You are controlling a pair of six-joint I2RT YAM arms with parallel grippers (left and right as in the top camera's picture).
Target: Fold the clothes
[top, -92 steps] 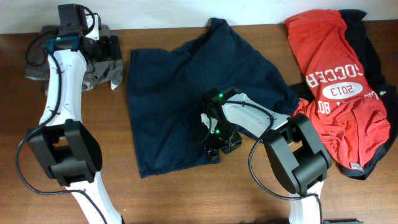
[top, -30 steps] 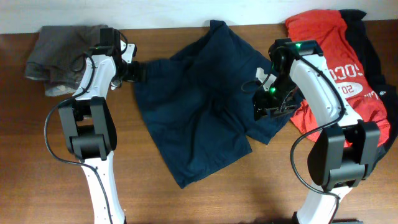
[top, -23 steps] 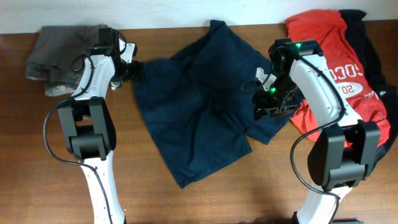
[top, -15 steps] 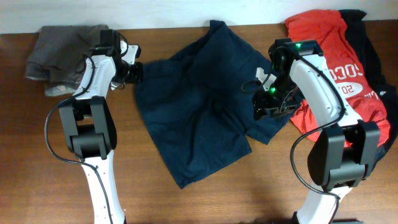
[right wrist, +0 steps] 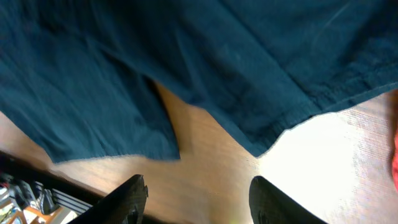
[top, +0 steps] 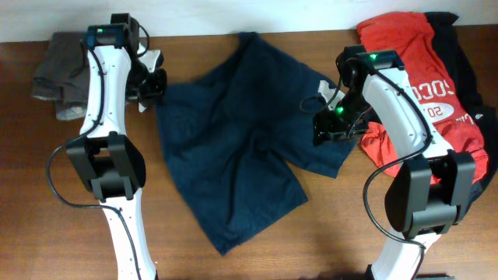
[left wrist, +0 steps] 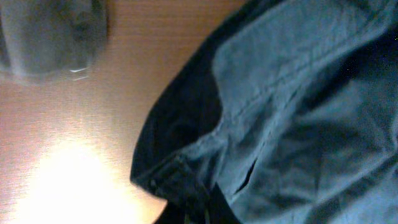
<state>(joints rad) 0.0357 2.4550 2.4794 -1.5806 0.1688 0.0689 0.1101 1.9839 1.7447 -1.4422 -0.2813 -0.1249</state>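
Next, my left gripper moves back and to the left in the overhead view to release the shorts' corner, since bare wood lies there.
The dark navy shorts (top: 233, 148) lie spread across the middle of the table. My left gripper (top: 153, 84) is at their upper left corner, shut on it. In the left wrist view the pinched hem of the shorts (left wrist: 298, 112) runs down into the jaws (left wrist: 199, 214) at the bottom edge. My right gripper (top: 328, 128) hovers over the right edge of the shorts. In the right wrist view its fingers (right wrist: 132, 199) stand apart with only bare wood between them, and the shorts' hem (right wrist: 186, 62) lies just beyond.
A grey-brown garment (top: 66, 74) sits bunched at the back left, close behind my left arm. A red jersey with white lettering (top: 420, 101) lies over a black garment (top: 467, 62) at the back right. Bare wooden table (top: 311, 241) shows along the front.
My left gripper has shut on the shorts' upper left corner and drawn it left. The shorts have shifted leftward. The right arm has risen and moved right.
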